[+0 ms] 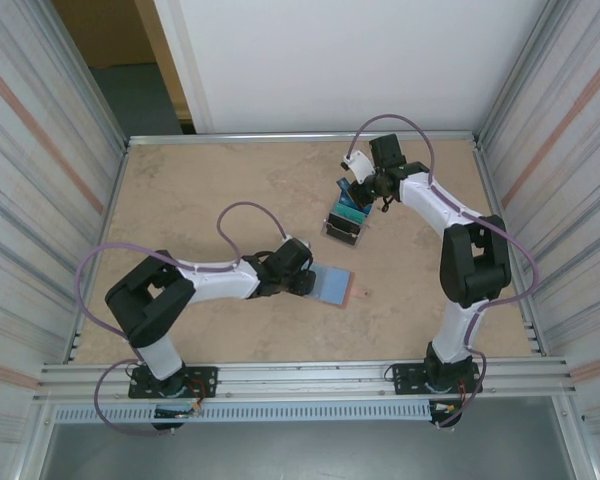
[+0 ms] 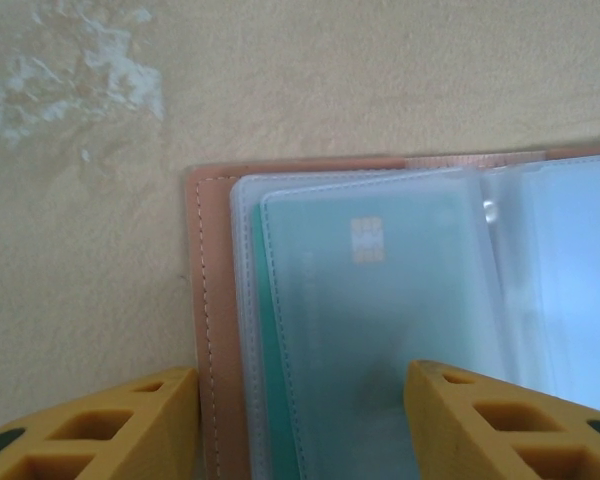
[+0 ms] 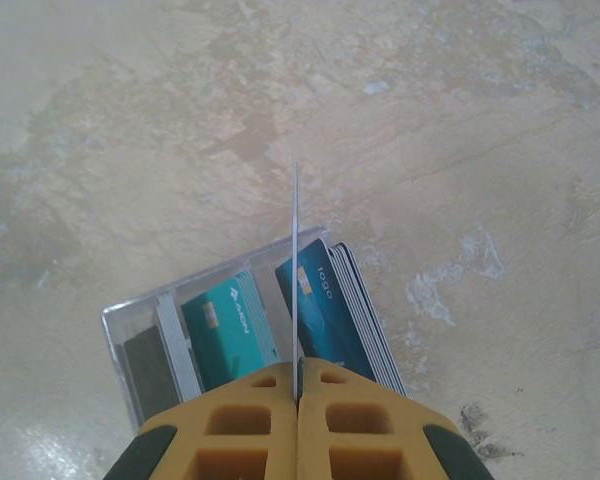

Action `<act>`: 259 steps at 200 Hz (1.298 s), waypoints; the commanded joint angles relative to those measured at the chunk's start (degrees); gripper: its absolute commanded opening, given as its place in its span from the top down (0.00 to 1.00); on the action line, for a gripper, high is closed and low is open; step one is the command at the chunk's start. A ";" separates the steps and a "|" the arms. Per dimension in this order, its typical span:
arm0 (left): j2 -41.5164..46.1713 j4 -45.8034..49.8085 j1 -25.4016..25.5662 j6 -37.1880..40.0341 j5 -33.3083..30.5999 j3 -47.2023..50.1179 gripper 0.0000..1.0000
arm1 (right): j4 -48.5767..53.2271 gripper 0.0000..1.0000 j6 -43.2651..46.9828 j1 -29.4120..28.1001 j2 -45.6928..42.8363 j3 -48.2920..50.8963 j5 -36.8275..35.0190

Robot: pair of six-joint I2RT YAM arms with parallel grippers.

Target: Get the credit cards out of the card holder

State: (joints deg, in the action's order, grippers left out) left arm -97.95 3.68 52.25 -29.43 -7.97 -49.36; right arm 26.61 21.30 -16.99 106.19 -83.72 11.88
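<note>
My right gripper should move down next, slide the credit card into the blue cards' slot and let go of it there, because that slot is below my gripper.
The card holder lies open on the table, and in the left wrist view its pink stitched edge frames clear sleeves. A teal credit card with a gold chip sits inside the top sleeve. My left gripper is low over the holder's left half and open. One finger is beside the pink edge and the other is over the sleeve. My right gripper is shut on a thin credit card seen edge-on. It holds the card upright above the clear box.
The clear plastic box stands mid-table right of centre, holding upright stacks of teal, blue and dark cards. Striped curtains close in the table on the left and right, and a white panel stands at the back. Bare tabletop lies to the left and front.
</note>
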 commanded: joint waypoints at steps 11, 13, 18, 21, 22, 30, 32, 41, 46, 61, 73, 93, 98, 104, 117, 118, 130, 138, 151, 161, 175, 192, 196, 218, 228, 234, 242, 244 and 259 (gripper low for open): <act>0.74 1.20 1.53 -3.41 0.75 1.81 0.44 | 1.16 1.00 3.30 0.24 1.80 -1.79 -1.75; 0.81 1.23 1.60 -3.54 0.74 1.86 0.44 | 1.16 1.00 3.42 0.35 1.82 -1.86 -1.81; 0.93 1.30 1.76 -3.82 0.56 1.92 0.44 | 1.16 1.00 3.60 0.33 1.87 -1.80 -1.98; 1.06 1.32 1.85 -4.02 0.50 2.06 0.44 | 1.24 1.00 3.70 0.30 1.89 -1.78 -2.15; 1.04 1.33 1.87 -4.08 0.41 2.11 0.44 | 1.25 1.00 3.77 0.30 1.86 -1.83 -2.22; 1.35 1.34 2.08 -4.53 0.23 2.27 0.44 | 1.41 1.00 4.22 0.29 1.96 -1.85 -2.78; 1.42 1.46 2.18 -4.70 0.23 2.32 0.44 | 1.42 1.00 4.31 0.29 1.95 -1.74 -2.92; 1.83 1.50 2.24 -5.12 0.01 2.69 0.44 | 1.75 1.00 4.75 0.38 1.99 -1.88 -3.24; 2.08 1.50 2.20 -5.32 -0.17 2.98 0.44 | 1.98 1.00 5.08 0.38 1.98 -1.97 -3.27; 2.67 1.67 2.24 -5.87 -0.52 3.54 0.44 | 2.38 1.00 5.64 0.38 1.88 -2.06 -3.62; 2.94 1.96 2.27 -6.06 -0.76 3.65 0.44 | 2.51 1.00 5.92 0.38 1.54 -2.06 -3.70; 3.53 2.32 2.31 -6.17 -1.05 3.68 0.44 | 3.38 1.00 6.80 0.45 1.38 -2.67 -4.03; 3.70 2.31 2.37 -6.23 -1.08 3.74 0.44 | 3.77 1.00 7.05 0.38 1.49 -2.83 -4.18; 3.96 2.40 2.29 -6.25 -1.23 3.83 0.44 | 4.17 1.00 7.40 0.36 1.60 -3.17 -4.38; 4.62 2.63 2.37 -6.17 -1.55 3.90 0.44 | 4.92 1.00 8.24 0.39 1.78 -3.46 -5.03; 4.66 2.64 2.35 -6.12 -1.58 3.91 0.44 | 5.02 1.00 8.28 0.39 1.76 -3.46 -5.07; 5.27 2.89 2.27 -6.08 -1.86 3.94 0.44 | 5.62 1.00 9.02 0.34 1.91 -3.64 -6.23; 5.64 3.14 2.32 -6.08 -2.10 3.94 0.43 | 5.98 1.00 9.44 0.29 2.08 -3.73 -6.84; 6.25 3.43 2.31 -5.98 -2.36 4.10 0.43 | 6.54 1.00 10.02 0.29 2.11 -3.74 -7.62; 6.60 3.52 2.30 -5.91 -2.60 4.10 0.43 | 6.74 1.00 10.31 0.31 2.26 -3.64 -7.84; 6.94 3.77 2.26 -5.87 -2.87 4.06 0.43 | 7.14 1.00 10.59 0.30 2.40 -3.47 -7.75; 7.31 4.07 2.28 -5.77 -3.32 3.92 0.43 | 7.49 1.00 10.82 0.29 2.79 -3.24 -7.40; 7.40 4.13 2.25 -5.78 -3.37 3.85 0.43 | 7.49 1.00 10.87 0.27 2.95 -3.20 -7.39; 7.85 4.46 2.24 -5.55 -3.93 3.69 0.42 | 7.88 1.00 11.03 0.03 3.94 -3.45 -8.04; 8.01 4.69 2.26 -5.38 -4.15 3.60 0.42 | 7.94 0.99 11.13 -0.14 4.40 -3.62 -8.42; 8.10 4.90 2.24 -5.30 -4.41 3.64 0.42 | 7.97 0.98 11.13 -0.27 4.58 -3.73 -8.77; 8.21 5.13 2.24 -5.20 -4.60 3.58 0.42 | 8.09 0.96 11.06 -0.40 4.99 -4.12 -9.20; 8.26 5.18 2.24 -5.22 -4.69 3.55 0.42 | 8.15 0.96 11.00 -0.41 5.10 -4.24 -9.23; 8.48 5.37 2.24 -5.02 -5.02 3.57 0.42 | 8.13 0.87 10.40 -0.58 5.76 -4.85 -10.22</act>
State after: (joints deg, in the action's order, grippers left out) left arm -91.72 7.11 54.13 -34.74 -10.72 -46.04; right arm 33.32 30.74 -17.23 110.28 -86.26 4.14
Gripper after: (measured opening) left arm 0.582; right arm 0.071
